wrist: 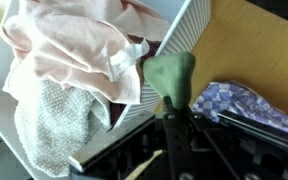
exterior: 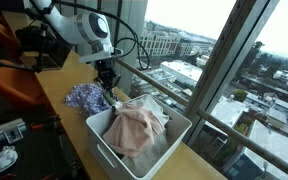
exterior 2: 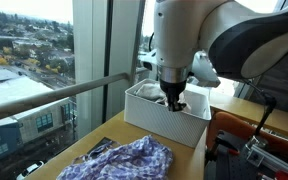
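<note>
My gripper rises from the basket's corner next and carries the plush flower (wrist: 172, 74) with the green stem over the basket's open inside to release it, since it hangs at the basket's rim.
In the wrist view my gripper (wrist: 173, 112) is shut on a plush flower, pinched by its green stem. The plush flower hangs over the corner of a white basket (wrist: 162, 62). Inside the basket lie a pink cloth (wrist: 74, 40) and a pale knitted cloth (wrist: 46, 125). In both exterior views the gripper (exterior: 109, 82) (exterior 2: 172, 98) points down at the basket's (exterior: 102, 150) (exterior 2: 159, 125) edge, with the pink cloth (exterior: 136, 128) heaped inside. The green stem shows at the gripper's tip in one of those views.
A blue-and-white checked cloth (wrist: 252, 102) (exterior: 84, 97) (exterior 2: 124, 160) lies on the wooden tabletop (wrist: 254, 35) beside the basket. A window with a railing (exterior: 174, 85) runs close along the table's far side. An orange chair (exterior: 9, 85) stands behind the table.
</note>
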Robot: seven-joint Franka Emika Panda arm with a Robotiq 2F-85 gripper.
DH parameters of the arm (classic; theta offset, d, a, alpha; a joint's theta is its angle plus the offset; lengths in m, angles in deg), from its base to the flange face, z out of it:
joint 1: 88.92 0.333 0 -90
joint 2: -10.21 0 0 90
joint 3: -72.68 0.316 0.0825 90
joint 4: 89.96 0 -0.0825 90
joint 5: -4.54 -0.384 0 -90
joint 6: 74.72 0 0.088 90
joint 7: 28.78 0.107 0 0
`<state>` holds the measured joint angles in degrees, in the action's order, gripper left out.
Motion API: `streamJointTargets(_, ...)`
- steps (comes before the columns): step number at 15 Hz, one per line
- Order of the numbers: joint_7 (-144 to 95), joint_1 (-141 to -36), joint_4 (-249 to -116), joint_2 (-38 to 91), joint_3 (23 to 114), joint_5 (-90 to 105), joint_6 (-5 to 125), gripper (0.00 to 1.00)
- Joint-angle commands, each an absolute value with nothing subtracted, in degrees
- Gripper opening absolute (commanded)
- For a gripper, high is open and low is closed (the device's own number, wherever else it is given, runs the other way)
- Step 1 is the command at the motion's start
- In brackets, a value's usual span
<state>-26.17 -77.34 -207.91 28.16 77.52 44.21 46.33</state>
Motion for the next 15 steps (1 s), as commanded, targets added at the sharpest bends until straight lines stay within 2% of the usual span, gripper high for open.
streamJointTargets(1, -26.33, -77.75, -206.19, 24.29, 76.88, 45.98, 42.53, 0.01)
streamJointTargets(15, -30.69, -85.74, -196.41, 17.56, 73.86, 46.58, 37.56, 0.01)
